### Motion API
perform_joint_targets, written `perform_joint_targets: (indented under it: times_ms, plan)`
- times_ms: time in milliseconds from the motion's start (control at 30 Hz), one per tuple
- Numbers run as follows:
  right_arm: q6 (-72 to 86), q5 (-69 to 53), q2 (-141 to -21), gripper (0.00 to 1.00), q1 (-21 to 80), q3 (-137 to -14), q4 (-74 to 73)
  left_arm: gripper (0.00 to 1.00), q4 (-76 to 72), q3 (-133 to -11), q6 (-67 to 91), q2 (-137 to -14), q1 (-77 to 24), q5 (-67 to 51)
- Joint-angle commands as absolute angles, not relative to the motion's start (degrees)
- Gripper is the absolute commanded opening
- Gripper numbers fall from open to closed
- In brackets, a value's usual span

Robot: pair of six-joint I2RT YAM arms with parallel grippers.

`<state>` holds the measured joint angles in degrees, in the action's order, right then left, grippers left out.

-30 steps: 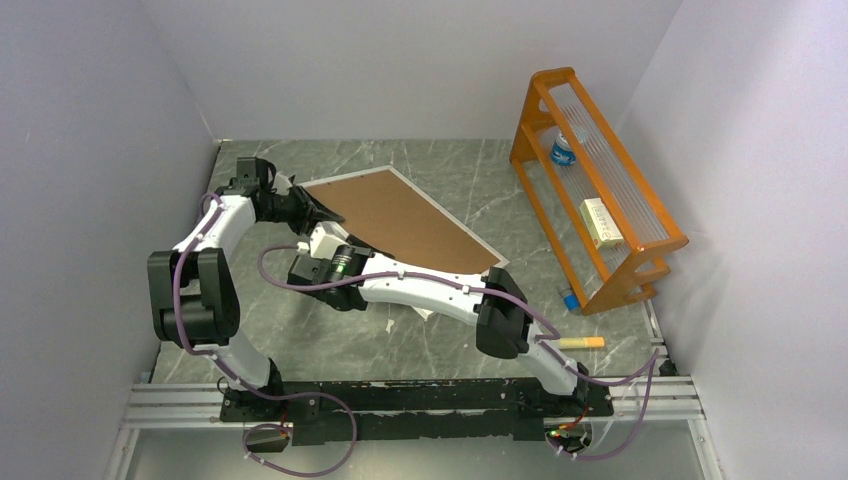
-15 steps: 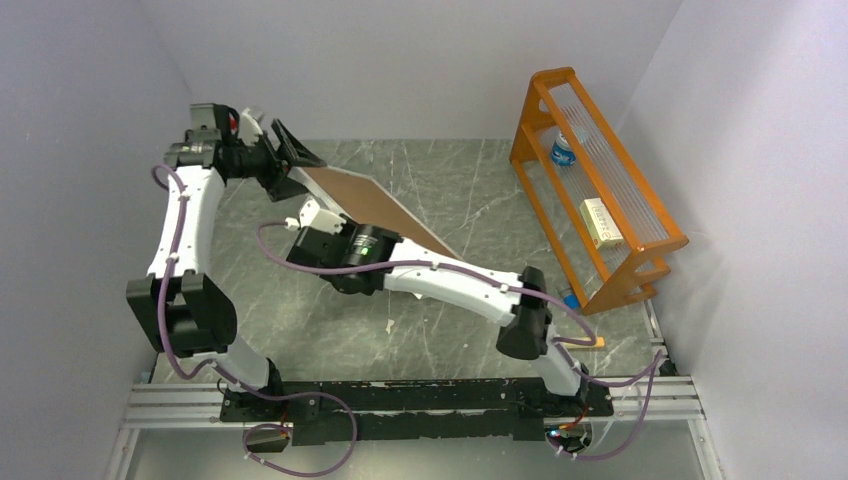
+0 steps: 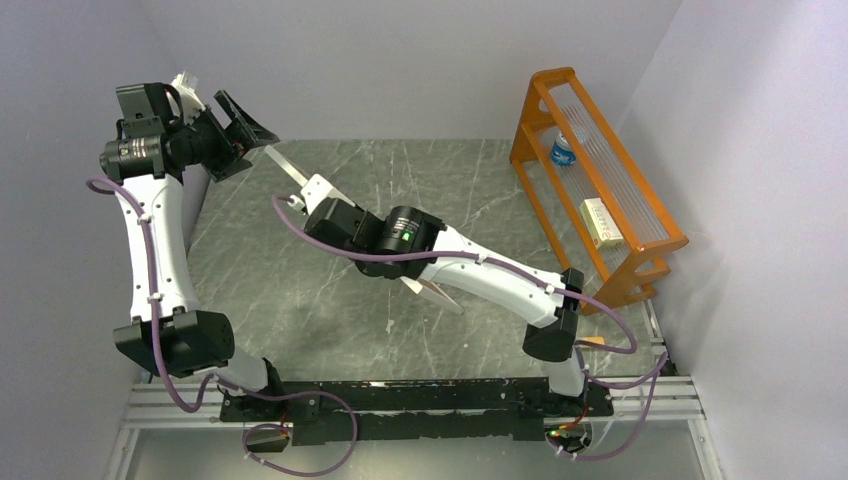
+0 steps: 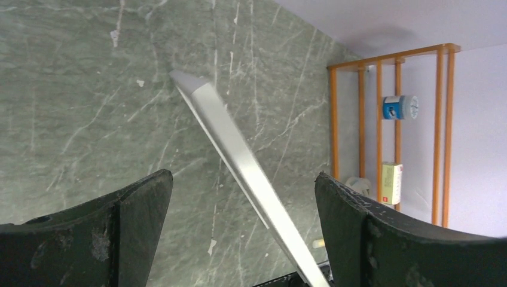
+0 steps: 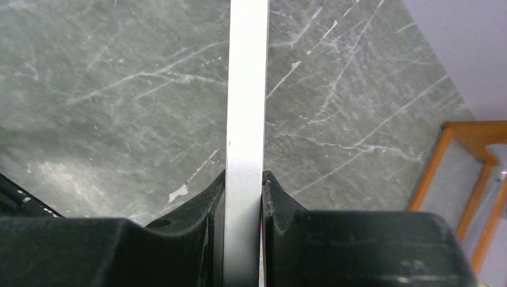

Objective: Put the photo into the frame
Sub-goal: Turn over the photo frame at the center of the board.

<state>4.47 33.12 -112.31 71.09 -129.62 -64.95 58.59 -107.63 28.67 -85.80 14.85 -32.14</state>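
Note:
The frame point(image 3: 286, 168) hangs edge-on, so my right gripper needs to turn next, move toward the orange rack and lower the frame flat onto the bare tabletop to release it.
The frame point(image 3: 286, 168) is held up off the table, turned edge-on, so in the top view only its narrow silver edge shows. My right gripper point(image 3: 312, 198) is shut on that edge; in the right wrist view the frame point(image 5: 245, 89) runs straight up between the fingers of the right gripper point(image 5: 243, 177). My left gripper point(image 3: 218, 102) hangs open high at the back left, above the frame's far corner. From the left wrist, the frame point(image 4: 230, 140) slants across below the left gripper point(image 4: 242, 175), touching neither finger. The photo is out of view.
An orange rack point(image 3: 600, 190) stands at the right wall with a blue-labelled bottle point(image 3: 563, 150) and a small box point(image 3: 601, 222) on it. A yellowish stick point(image 3: 582, 342) lies near the right arm's base. The side walls are close.
My left gripper opened, let go of the frame and rose to the back left. The right arm lifted the frame and tipped it from a slant, with its brown back facing up, to edge-on.

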Motion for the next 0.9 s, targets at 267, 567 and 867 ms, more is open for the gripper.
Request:
perform_joint_targets:
  times_ms: [267, 567, 867]
  plan:
    - [24.3, 15.8, -105.2, 0.0, 56.7, -133.8, -52.5, 0.94, 52.9, -98.8, 30.3, -80.1, 15.5, -32.3]
    - [38.1, 2.3, -92.7, 0.02, 41.8, -103.6, -34.8, 0.94, 49.6, -87.6, 29.8, -80.7, 15.5, -32.1]
    - [45.0, -16.8, -81.9, 0.12, 29.8, -70.5, -11.6, 0.94, 39.1, -71.7, 28.4, -93.7, 16.0, -32.5]
